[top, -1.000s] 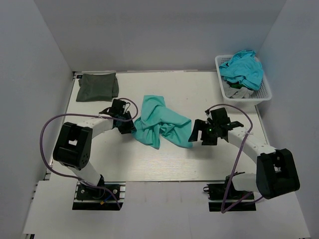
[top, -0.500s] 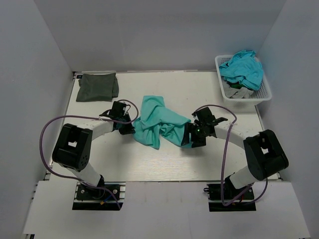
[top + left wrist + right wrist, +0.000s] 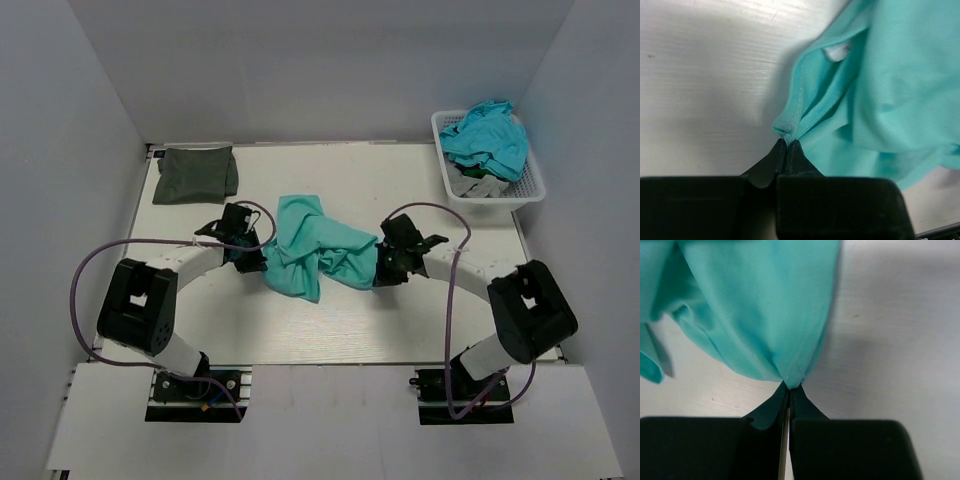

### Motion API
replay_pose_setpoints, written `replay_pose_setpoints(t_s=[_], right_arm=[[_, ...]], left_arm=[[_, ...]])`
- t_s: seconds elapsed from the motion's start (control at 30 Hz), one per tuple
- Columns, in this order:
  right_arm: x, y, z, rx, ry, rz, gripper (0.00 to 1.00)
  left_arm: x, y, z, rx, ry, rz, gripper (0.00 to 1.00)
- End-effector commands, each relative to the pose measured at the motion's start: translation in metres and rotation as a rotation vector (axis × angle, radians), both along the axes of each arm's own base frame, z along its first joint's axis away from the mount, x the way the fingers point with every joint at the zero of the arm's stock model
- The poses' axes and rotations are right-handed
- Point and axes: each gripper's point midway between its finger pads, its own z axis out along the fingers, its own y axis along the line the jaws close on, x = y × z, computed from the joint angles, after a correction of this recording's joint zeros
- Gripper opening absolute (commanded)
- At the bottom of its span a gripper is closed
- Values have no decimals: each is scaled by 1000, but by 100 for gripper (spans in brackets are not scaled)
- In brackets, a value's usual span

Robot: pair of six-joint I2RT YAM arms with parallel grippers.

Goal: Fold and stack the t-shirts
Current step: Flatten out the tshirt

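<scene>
The teal shirt lies crumpled, so the robot will raise its left gripper, carry the pinched edge outward and release it above the tabletop point(image 3: 251, 174) beside the olive-green shirt.
A crumpled teal-green t-shirt point(image 3: 318, 250) lies in the middle of the table. Its white neck label point(image 3: 836, 51) shows in the left wrist view. My left gripper point(image 3: 258, 262) is shut on the shirt's left edge, pinching a hem fold point(image 3: 787, 131) between its tips point(image 3: 788, 143). At the shirt's right side my right gripper point(image 3: 378, 270) is shut on a bunched fold point(image 3: 790, 375), the cloth caught at its tips point(image 3: 790, 388). A dark olive-green t-shirt point(image 3: 196, 174), folded square, rests at the far left corner, away from both grippers.
A white basket point(image 3: 535, 183) stands at the far right holding more crumpled cloth, teal point(image 3: 488, 136) on top and grey point(image 3: 476, 184) below. Grey walls enclose the table on three sides. Purple cables loop beside both arms.
The right gripper moved left onto the shirt's right edge and shut on it. The left gripper finished shutting on the left edge. The cloth has shifted slightly left.
</scene>
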Motion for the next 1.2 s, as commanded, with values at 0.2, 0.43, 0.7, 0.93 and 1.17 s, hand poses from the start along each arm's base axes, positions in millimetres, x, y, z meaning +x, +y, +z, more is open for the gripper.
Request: replay_pose_setpoints(t_s=[0.2, 0.43, 0.7, 0.93, 1.17], right_arm=[[89, -68, 201, -132, -666, -349, 0], [70, -141, 329, -186, -988, -596, 0], [28, -190, 403, -170, -1162, -770, 0], [5, -193, 419, -86, -1204, -729, 0], [27, -172, 386, -122, -1112, -648, 0]], left_arm=[[36, 16, 196, -23, -456, 98, 0], [21, 69, 327, 38, -735, 319, 0], [-25, 114, 410, 35, -908, 499, 0], [-58, 130, 435, -15, -972, 569, 0], [-33, 111, 411, -9, -894, 500, 0]])
